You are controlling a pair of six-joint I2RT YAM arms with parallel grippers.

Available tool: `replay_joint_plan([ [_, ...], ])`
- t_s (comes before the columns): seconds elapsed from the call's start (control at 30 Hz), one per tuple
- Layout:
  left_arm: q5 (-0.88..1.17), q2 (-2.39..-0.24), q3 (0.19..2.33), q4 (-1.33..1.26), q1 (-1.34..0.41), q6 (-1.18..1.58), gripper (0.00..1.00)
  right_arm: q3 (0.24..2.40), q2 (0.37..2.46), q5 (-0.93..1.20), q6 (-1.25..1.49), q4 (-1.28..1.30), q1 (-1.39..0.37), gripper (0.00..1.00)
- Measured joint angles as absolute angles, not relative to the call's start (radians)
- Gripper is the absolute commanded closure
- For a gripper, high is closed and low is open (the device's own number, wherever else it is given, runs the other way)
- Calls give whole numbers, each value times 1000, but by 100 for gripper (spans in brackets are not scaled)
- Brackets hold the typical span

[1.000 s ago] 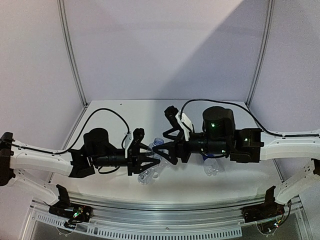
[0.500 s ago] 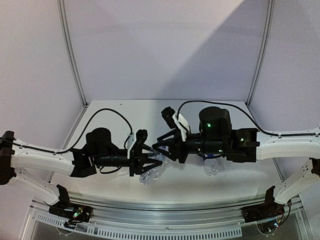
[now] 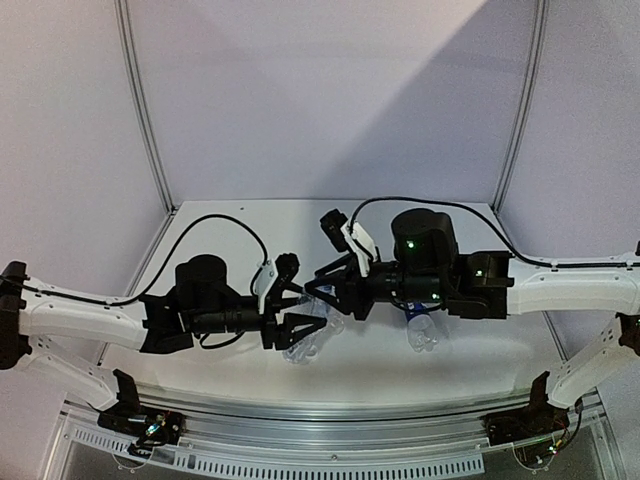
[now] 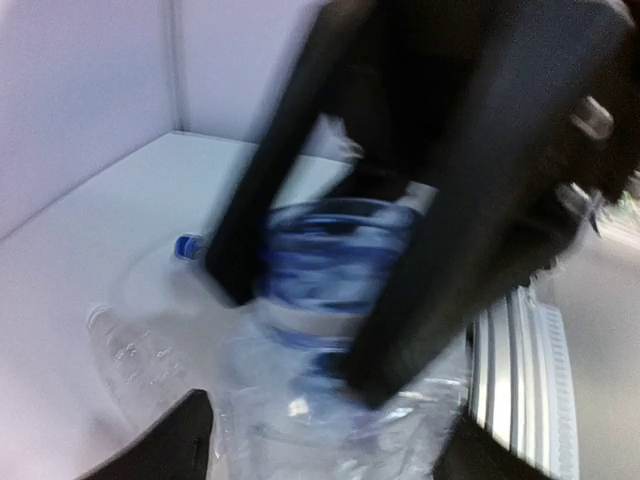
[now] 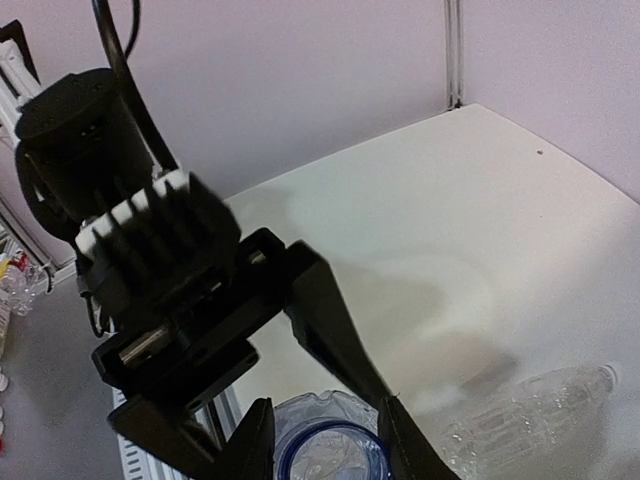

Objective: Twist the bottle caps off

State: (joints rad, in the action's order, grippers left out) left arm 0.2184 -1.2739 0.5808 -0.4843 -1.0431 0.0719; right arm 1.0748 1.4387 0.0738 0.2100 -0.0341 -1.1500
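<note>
Next, my right gripper carries the capless bottle outward and to its right in the top view, lowers and releases it there, since that tabletop is bare.
A clear bottle with a blue label (image 4: 330,250) hangs between both grippers above the table. My right gripper (image 5: 328,440) is shut on it, its fingers (image 4: 420,300) pinching the labelled part. My left gripper (image 4: 330,440) is open, with its jaws wide on either side of the bottle's clear end (image 3: 303,343). The blue end of another bottle shows on the table behind. In the top view my left gripper (image 3: 300,312) and right gripper (image 3: 318,292) meet at mid-table. No cap shows on the held bottle.
A plain dented bottle (image 4: 135,355) lies on the table beside the held one. Another clear bottle (image 3: 425,335) lies under my right arm. White walls enclose the table; a ribbed rail (image 4: 520,370) runs along the near edge.
My right gripper closed on the blue-label bottle and shifted slightly left. My left gripper then opened off the bottle.
</note>
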Motion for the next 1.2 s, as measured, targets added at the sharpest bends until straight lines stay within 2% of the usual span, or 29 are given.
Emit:
replay_joint_plan([
  [0.03,183,-1273,594,-464,-1045,78,14,1084,1439,51,204,-17,-1150,100],
  [0.07,148,-1269,606,-443,-1045,84,1,1091,1439,29,200,-6,-1150,100],
  [0.1,115,-1263,614,-427,-1045,88,1,1106,1439,-2,194,15,-1150,100],
  [0.37,-69,-1187,619,-377,-1046,99,1,1231,1439,-223,125,167,-1114,100],
  [0.67,-173,-1148,597,-383,-1046,104,1,1267,1441,-437,83,278,-859,100],
  [0.93,-199,-1187,595,-384,-1046,101,1,1256,1464,-472,85,346,-656,100],
  [1.2,-194,-1231,595,-383,-1046,101,1,1239,1464,-473,111,391,-595,100],
])
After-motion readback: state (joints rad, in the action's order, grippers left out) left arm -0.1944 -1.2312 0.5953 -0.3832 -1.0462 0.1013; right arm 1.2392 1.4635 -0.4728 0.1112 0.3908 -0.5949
